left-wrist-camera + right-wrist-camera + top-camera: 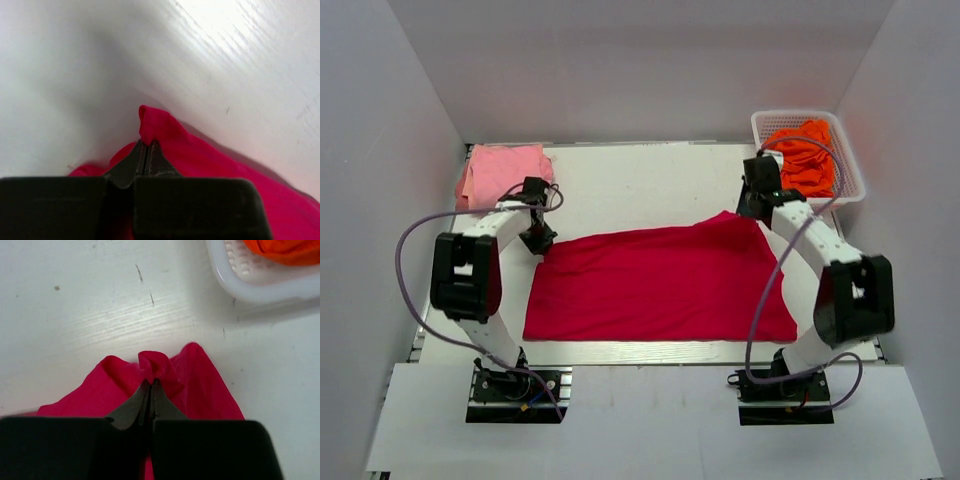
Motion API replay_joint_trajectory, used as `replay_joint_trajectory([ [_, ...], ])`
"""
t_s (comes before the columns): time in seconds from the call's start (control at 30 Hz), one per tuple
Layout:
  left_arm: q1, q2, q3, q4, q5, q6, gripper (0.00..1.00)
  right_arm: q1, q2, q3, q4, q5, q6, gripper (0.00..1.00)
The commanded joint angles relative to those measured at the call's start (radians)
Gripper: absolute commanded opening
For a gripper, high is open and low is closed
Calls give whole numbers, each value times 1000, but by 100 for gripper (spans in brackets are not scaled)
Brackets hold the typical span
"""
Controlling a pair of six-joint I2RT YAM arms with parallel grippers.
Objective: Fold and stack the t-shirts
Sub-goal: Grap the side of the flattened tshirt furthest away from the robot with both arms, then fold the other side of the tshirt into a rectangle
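My left gripper will next move up, then back and down to let go of its bunched corner on the shirt's body, because the crimson-red cloth still lies spread.
A large crimson-red t-shirt (660, 285) lies spread flat in the middle of the table. My left gripper (538, 240) is shut on its far left corner (152, 125), the cloth bunched up between the jaws. At the far right corner (157, 365) my right gripper (752, 208) is shut on a pinched fold of the same shirt, lifted a little off the table. A light pink t-shirt (502, 172) lies folded at the back left. Orange t-shirts (806, 155) fill a basket at the back right.
The white mesh basket (851, 160) stands at the back right corner, its rim (260, 287) close behind my right gripper. White walls enclose the table on three sides. Purple cables loop beside both arms.
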State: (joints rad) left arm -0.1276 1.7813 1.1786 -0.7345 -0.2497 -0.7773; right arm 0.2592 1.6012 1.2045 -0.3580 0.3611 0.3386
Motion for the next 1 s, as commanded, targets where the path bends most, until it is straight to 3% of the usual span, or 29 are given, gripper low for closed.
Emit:
replay_joint_trajectory([
  [0.0, -12, -157, -62, 46, 10, -19, 0, 3, -108, -86, 14, 7, 27, 0],
  [0.2, -12, -351, -175, 180, 69, 32, 0, 2, -354, -220, -18, 29, 36, 0],
  [0.33, -12, -450, -217, 311, 75, 139, 0, -3, -415, -281, 11, 19, 27, 0],
  [0.47, -12, -402, -114, 233, -19, 142, 0, 2, -370, -257, 19, 30, 39, 0],
  [0.6, -12, -327, -77, 204, 21, 142, 0, 2, -342, -209, 17, 42, 40, 0],
  [0.97, -12, -474, -273, 185, 18, 40, 0, 0, -449, -284, -59, 18, 85, 0],
])
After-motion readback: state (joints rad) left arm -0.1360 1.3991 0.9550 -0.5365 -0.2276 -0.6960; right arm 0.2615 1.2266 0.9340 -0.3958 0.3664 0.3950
